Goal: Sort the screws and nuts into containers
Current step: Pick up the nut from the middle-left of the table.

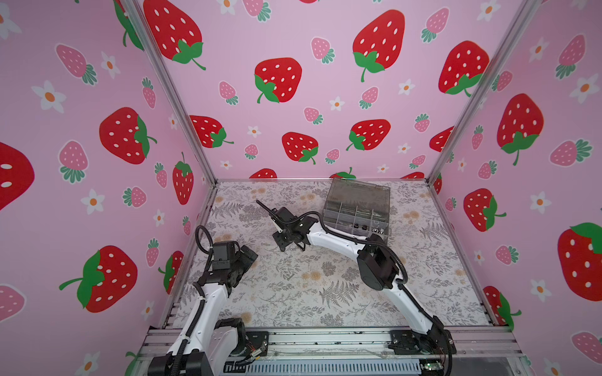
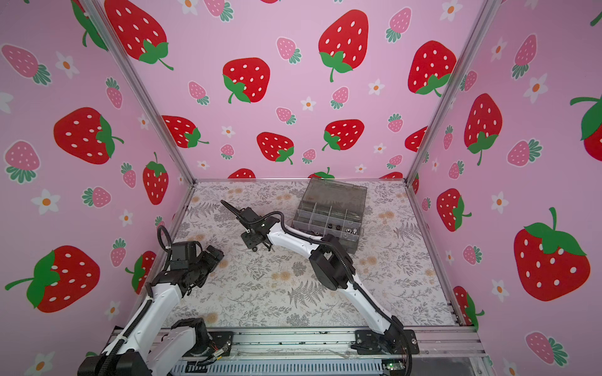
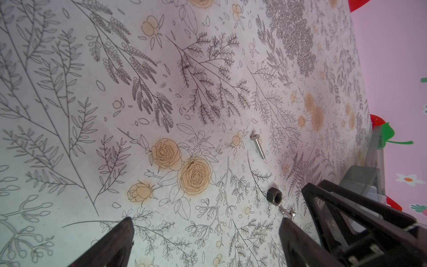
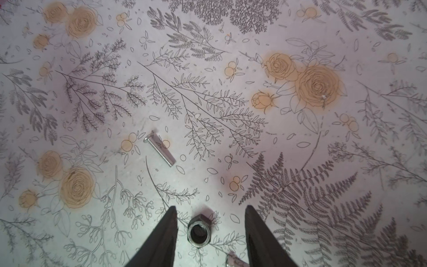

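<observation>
Next, my right gripper comes down around the black hex nut (image 4: 198,231) and closes, since the nut already lies between the open fingers with a gap on each side.
In the right wrist view my right gripper (image 4: 211,209) stands open low over the mat, with a black hex nut (image 4: 198,231) lying between its fingers and a gap on each side. A slim silver screw (image 4: 159,150) lies beyond the fingertips. Part of a silver wing nut (image 4: 233,260) shows beside one finger. The left wrist view shows the same nut (image 3: 273,195), wing nut (image 3: 287,211) and screw (image 3: 258,146). My left gripper (image 3: 206,222) is wide open and holds nothing. The containers are compartments of a grey organiser box (image 1: 358,208), lid up, at the back right, with nuts (image 1: 378,231) inside.
Both top views show my right gripper (image 1: 293,249) (image 2: 262,249) at mid-table and my left gripper (image 1: 249,255) (image 2: 215,254) near the left wall. A loose screw (image 1: 291,276) (image 2: 260,276) lies on the floral mat (image 1: 325,293). Pink strawberry walls enclose three sides.
</observation>
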`<state>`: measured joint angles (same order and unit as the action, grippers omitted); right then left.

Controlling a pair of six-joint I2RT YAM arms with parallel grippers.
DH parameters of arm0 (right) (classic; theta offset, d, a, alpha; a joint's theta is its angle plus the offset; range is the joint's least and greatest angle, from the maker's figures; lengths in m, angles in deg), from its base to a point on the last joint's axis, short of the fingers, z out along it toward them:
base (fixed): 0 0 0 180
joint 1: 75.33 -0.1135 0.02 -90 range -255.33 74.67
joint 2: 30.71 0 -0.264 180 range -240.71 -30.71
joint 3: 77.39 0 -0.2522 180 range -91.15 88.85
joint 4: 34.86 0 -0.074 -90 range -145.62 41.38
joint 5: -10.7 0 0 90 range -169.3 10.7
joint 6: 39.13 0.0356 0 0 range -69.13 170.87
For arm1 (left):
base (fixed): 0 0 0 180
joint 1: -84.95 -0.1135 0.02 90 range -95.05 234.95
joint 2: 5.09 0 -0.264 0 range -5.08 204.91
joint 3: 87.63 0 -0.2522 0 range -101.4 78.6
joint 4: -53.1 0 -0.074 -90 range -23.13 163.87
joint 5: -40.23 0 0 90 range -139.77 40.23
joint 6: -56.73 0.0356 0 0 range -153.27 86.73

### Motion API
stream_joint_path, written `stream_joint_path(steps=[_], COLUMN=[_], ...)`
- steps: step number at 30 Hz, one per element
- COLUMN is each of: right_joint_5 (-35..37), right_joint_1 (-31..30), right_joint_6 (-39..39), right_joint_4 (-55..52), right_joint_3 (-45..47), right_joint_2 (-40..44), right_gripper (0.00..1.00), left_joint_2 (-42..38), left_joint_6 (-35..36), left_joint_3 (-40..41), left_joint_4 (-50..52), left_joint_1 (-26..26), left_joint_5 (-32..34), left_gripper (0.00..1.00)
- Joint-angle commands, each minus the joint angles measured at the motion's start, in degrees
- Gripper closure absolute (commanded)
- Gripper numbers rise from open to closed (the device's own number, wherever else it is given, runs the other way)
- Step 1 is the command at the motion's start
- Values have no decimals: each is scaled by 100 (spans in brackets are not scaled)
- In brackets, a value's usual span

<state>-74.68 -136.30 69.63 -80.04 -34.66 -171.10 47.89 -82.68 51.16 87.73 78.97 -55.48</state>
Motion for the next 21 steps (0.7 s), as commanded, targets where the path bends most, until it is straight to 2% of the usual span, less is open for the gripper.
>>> stream_joint_path(steps=[1, 21], right_joint_5=[78, -62], right_joint_1=[-38, -187], right_joint_6=[-175, -391], right_joint_4=[-412, -846], right_joint_3=[-167, -649], right_joint_2=[-134, -660], right_gripper=[50, 54], left_joint_2=[-32, -31], left_joint_6=[-53, -100], left_joint_3=[53, 160], left_joint_4=[49, -118], left_joint_1=[-35, -35], left_joint_5=[-78, -164], left_gripper=[1, 1])
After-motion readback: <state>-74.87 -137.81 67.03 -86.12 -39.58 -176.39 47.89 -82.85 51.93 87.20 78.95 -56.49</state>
